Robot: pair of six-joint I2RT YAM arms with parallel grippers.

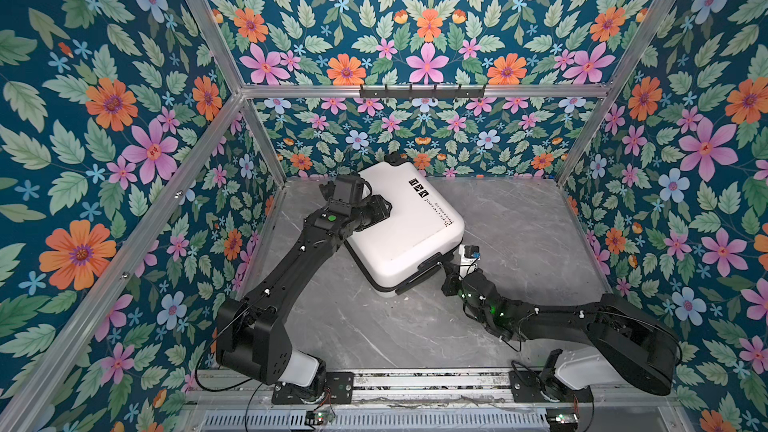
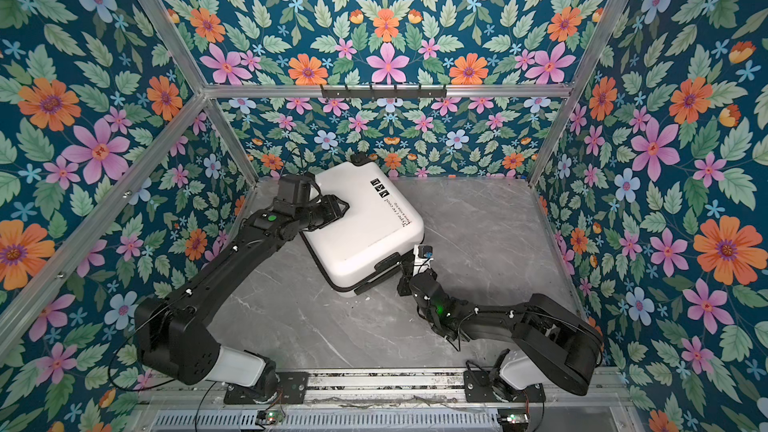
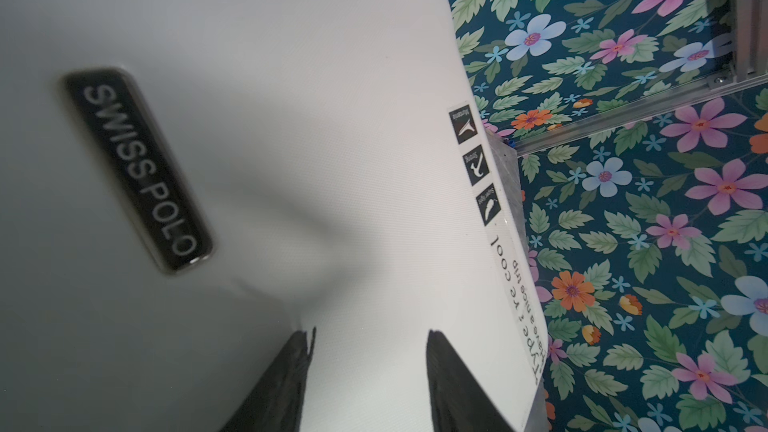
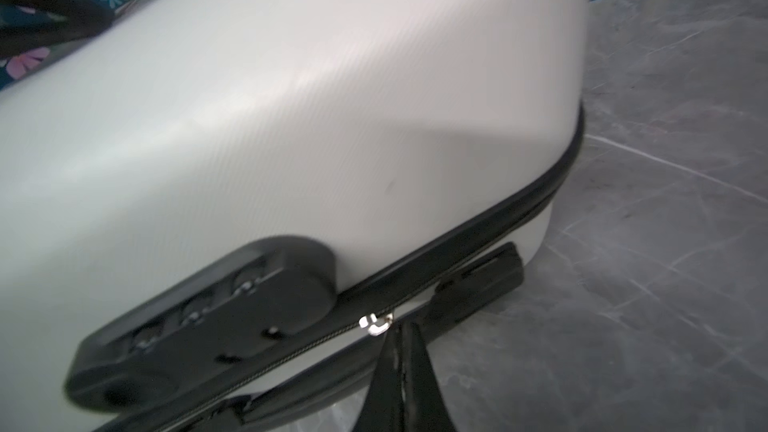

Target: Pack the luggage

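Note:
My right gripper draws away from the suitcase next and will open only once it is clear of the metal zipper pull, since the slider (image 4: 376,323) is already beside the lock (image 4: 208,322).
The luggage (image 1: 409,238) (image 2: 365,230) is a white hard-shell suitcase lying flat and closed on the table, turned at an angle. My left gripper (image 1: 384,206) (image 2: 343,205) (image 3: 370,332) is open, both fingertips resting on the top shell (image 3: 332,139) near a black nameplate (image 3: 137,168). My right gripper (image 1: 446,264) (image 2: 405,265) (image 4: 401,326) is shut at the near side edge. Its tips meet at the silver zipper slider (image 4: 376,323) on the black zipper band (image 4: 498,218), beside the combination lock (image 4: 208,322). The shell (image 4: 291,118) hides the inside.
The grey marble table (image 1: 519,243) (image 2: 478,222) is enclosed by floral walls with aluminium frame posts. A black hook rail (image 1: 422,91) runs along the back wall. The suitcase's side handle (image 4: 478,280) lies just past my right fingertips. Both arm bases stand at the front edge.

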